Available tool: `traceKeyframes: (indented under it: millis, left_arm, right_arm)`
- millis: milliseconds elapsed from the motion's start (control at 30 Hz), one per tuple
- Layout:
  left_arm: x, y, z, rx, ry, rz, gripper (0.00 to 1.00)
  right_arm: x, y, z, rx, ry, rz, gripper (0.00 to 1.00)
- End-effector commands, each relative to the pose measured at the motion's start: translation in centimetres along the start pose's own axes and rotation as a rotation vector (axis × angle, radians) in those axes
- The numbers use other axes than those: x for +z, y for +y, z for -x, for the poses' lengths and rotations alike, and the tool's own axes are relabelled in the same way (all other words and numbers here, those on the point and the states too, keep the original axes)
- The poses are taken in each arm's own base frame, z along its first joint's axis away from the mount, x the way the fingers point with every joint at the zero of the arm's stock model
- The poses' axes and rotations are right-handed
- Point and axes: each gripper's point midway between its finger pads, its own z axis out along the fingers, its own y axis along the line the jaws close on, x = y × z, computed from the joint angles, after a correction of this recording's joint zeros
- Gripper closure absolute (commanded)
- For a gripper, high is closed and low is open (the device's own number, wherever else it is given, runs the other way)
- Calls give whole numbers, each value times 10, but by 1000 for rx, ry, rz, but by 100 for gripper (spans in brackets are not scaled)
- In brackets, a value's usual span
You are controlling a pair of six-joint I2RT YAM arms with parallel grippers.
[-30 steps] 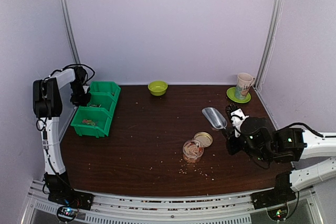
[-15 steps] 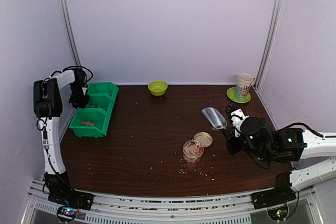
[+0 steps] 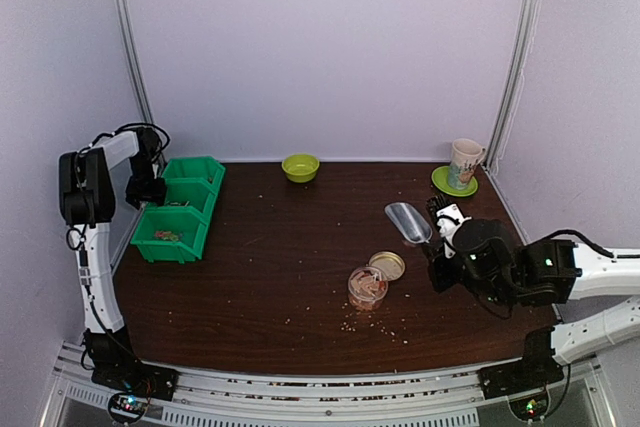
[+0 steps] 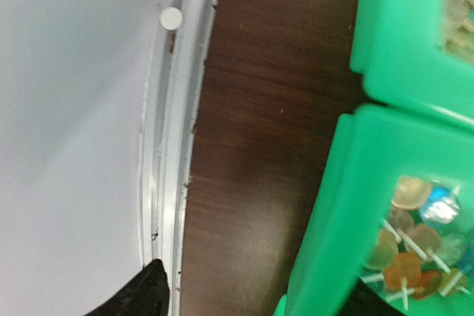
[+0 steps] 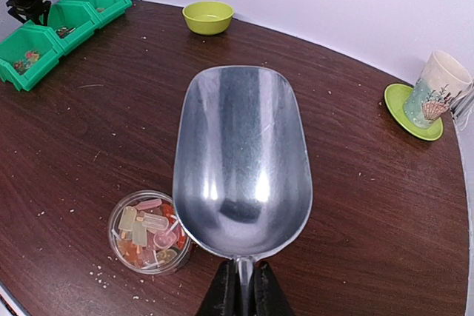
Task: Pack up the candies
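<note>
The jar (image 3: 367, 288) is filled, so the right gripper will next move outward, then down to the bare tabletop (image 3: 416, 187) beside the green saucer, and let go of the empty scoop.
Candies (image 5: 147, 229) fill a clear jar (image 3: 367, 288) near the table's middle; its lid (image 3: 387, 265) lies beside it. More candies (image 4: 415, 249) lie in the nearest green bin (image 3: 168, 234) at the left. My right gripper (image 5: 243, 271) is shut on the handle of an empty metal scoop (image 5: 241, 157), which hovers just right of the jar. My left gripper (image 4: 259, 297) stands open at the bins' left side, with the bin's left wall (image 4: 333, 212) between its fingers.
A lime bowl (image 3: 300, 167) sits at the back centre, and a mug (image 3: 465, 162) on a green saucer stands at the back right. Pale crumbs (image 3: 375, 325) dot the table in front of the jar. A metal rail (image 4: 174, 109) and the wall run close along the bins' left.
My left gripper has opened and let go of the green bin, after shifting it slightly left. The right arm with the scoop has barely moved.
</note>
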Motion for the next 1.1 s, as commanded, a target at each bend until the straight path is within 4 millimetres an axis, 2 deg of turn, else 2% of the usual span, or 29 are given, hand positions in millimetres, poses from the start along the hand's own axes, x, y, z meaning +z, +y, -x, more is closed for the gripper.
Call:
traceKeyframes:
  millis: [0,100,267,300,367,400,500,667,767,867,1000,1067]
  left_arm:
    - [-55,12,12,-88,-120,-22,22]
    - [-78,9,13,-84,-164,-17,20]
    - [-119,-13,9,-59,-237,-52,20]
    - [-128,-20,7,-43,-252,-61,20]
    - [-146,-37,2,-9,-285,-81,5]
    - [-156,-47,-1,12,-302,-88,3]
    - [-182,-79,-12,88,-351,-105,2]
    - [-212,-131,-41,203,-407,-162,2]
    - [-223,-163,-64,277,-445,-219,2]
    - [-215,-189,-86,336,-446,-295,2]
    - [-199,-209,-109,376,-396,-369,2]
    - [-201,-215,-119,387,-391,-400,2]
  right_arm:
    - [0,-9,25,39,-32,-47,100]
    - [5,-12,33,49,-26,-53,100]
    - [18,-24,44,69,-15,-75,100]
    - [22,-30,46,79,-10,-88,100]
    - [28,-38,51,93,-6,-101,100]
    - [32,-41,52,99,3,-101,100]
    - [42,-49,63,116,6,-104,100]
    - [68,-66,84,121,28,-132,100]
    - [91,-77,93,157,43,-141,100]
    - [117,-89,99,201,63,-155,100]
    - [161,-110,95,225,123,-211,100]
    - [182,-121,89,238,163,-230,100]
